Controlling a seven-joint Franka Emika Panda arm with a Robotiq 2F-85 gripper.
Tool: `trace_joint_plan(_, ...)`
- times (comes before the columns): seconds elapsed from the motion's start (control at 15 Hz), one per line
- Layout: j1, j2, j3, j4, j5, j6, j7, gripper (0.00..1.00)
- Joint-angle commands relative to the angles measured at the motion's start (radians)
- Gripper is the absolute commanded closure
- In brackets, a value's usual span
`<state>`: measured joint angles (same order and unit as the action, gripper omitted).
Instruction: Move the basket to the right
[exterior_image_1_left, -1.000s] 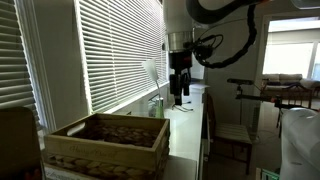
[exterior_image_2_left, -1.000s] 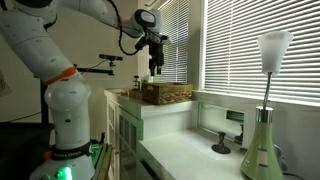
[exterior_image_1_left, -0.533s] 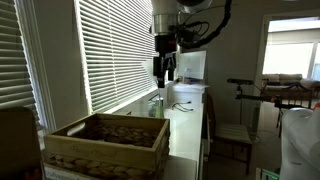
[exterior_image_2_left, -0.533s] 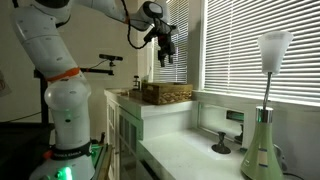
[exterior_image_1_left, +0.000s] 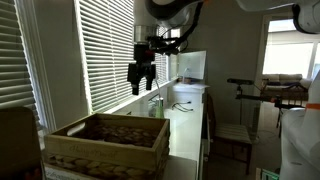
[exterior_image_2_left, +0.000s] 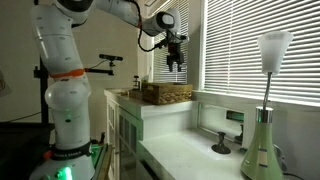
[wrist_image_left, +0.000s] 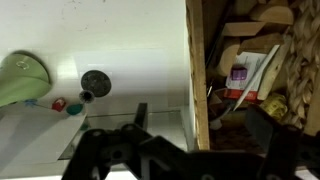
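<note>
My open fingers are already on both sides of the basket's wooden rim, high above it. My gripper should next move down over the basket's side facing the lamp.
The basket (exterior_image_1_left: 105, 142) is a large tan wicker box with a lighter wooden rim. It stands on a white counter by the window blinds in both exterior views (exterior_image_2_left: 167, 93). My gripper (exterior_image_1_left: 141, 80) hangs in the air well above the counter with its fingers open and empty. In an exterior view (exterior_image_2_left: 176, 62) it is above the basket's window-side end. In the wrist view the open jaws (wrist_image_left: 200, 115) straddle the basket's wooden rim (wrist_image_left: 197, 60) from high up. Packets and clutter lie inside the basket.
A white-shaded lamp with a green base (exterior_image_2_left: 266, 110) stands on the counter (exterior_image_2_left: 190, 150); the base also shows in the wrist view (wrist_image_left: 22, 78). A round black object (wrist_image_left: 95, 82) and small red bits lie on the counter. A white monitor (exterior_image_1_left: 190, 95) stands behind. Blinds (exterior_image_1_left: 110, 50) run alongside.
My gripper has swung sideways towards the blinds and over the basket's edge, staying high. It stays open. The basket has not moved.
</note>
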<state>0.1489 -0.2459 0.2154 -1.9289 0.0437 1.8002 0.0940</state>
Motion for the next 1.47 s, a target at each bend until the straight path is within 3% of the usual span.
trace_joint_plan(0.0, 0.025, 0.036, -0.011, -0.015, 0.074, 0.067, -0.039, 0.00)
trace_joint_plan(0.07, 0.015, 0.029, -0.006, 0.003, 0.030, 0.028, -0.009, 0.00)
trace_joint_plan(0.47, 0.013, 0.026, -0.006, -0.003, 0.012, 0.041, -0.011, 0.00)
trace_joint_plan(0.87, 0.021, 0.049, -0.004, -0.097, 0.044, 0.267, 0.017, 0.00)
trace_joint_plan(1.2, 0.032, 0.077, -0.001, -0.140, 0.045, 0.320, 0.007, 0.00)
trace_joint_plan(1.4, 0.038, 0.090, 0.004, -0.149, 0.040, 0.329, 0.006, 0.11)
